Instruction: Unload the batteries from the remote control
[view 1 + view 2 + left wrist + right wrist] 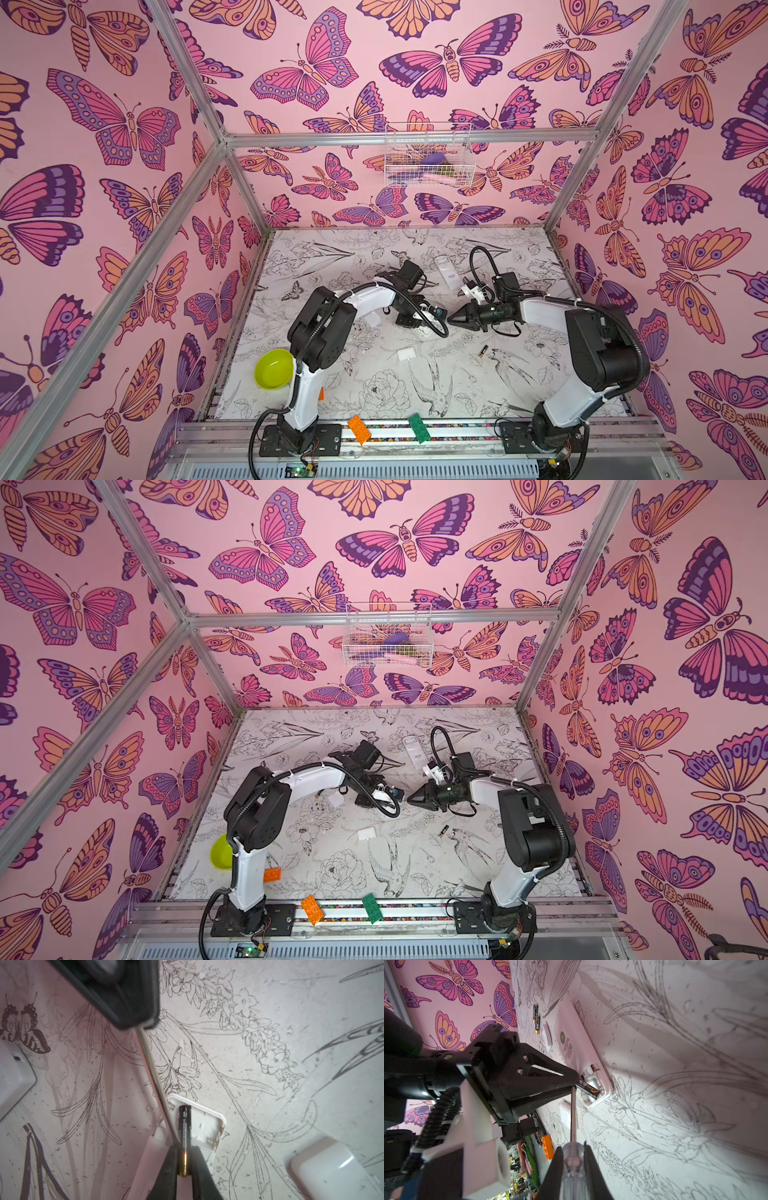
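Observation:
The battery is already held by my left gripper, so I will move my right gripper away from the bay to free the screwdriver over the bare tabletop [456,334] [620,1130] beside the remote.
The white remote control [574,1043] lies on the table with its battery bay [207,1126] open. One of the batteries [183,1136], black with a gold end, sticks up out of the bay, and my left gripper [185,1146] is shut on its gold end. My right gripper [572,1145] is shut on the clear handle of a screwdriver [572,1159]. The screwdriver's metal shaft [154,1078] reaches the bay right beside that battery. Two loose batteries [536,1019] lie beyond the remote. In both top views another battery [484,351] [444,831] lies alone, and both grippers [417,326] [451,320] meet mid-table.
A small white cover [406,354] lies in front of the grippers. A second white remote [444,270] rests at the back. A green bowl [274,369] stands at the left. Orange [358,429] and green [419,428] bricks lie on the front rail. A wire basket [428,156] hangs on the back wall.

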Robot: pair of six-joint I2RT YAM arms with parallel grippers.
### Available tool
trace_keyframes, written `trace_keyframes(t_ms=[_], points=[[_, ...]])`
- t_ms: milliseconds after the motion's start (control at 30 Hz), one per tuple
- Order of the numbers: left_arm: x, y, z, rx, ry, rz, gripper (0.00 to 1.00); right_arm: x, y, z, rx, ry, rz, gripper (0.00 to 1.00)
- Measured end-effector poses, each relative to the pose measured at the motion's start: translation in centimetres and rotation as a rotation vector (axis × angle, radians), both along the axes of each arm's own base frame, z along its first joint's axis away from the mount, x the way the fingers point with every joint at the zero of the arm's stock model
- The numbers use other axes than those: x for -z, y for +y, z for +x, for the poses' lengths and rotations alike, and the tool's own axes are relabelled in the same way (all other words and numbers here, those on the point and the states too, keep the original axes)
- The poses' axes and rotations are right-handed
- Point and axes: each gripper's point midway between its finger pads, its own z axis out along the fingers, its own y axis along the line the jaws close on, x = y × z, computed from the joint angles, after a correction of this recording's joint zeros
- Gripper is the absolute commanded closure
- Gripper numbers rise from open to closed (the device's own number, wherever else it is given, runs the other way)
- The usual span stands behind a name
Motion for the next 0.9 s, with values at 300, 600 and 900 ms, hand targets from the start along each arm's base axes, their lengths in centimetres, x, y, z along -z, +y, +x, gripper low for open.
trace_keyframes(t_ms=[300,600,900], points=[[-0.2,0.3,-0.2,0.002,-0.008,0.011,1.00,-3.4,-3.2,1.8,0.106,-0.123,-0.006,1.00],[-3.7,2.2,-1.5,-0.101,-0.006,0.001,1.00,-1.8,-4.1,2.0,0.153,-0.124,-0.057,1.00],[-3.7,5.4,-5.3,-0.170,0.067,0.032,1.00,0.9,-4.8,3.3,0.204,-0.089,-0.104,1.00]])
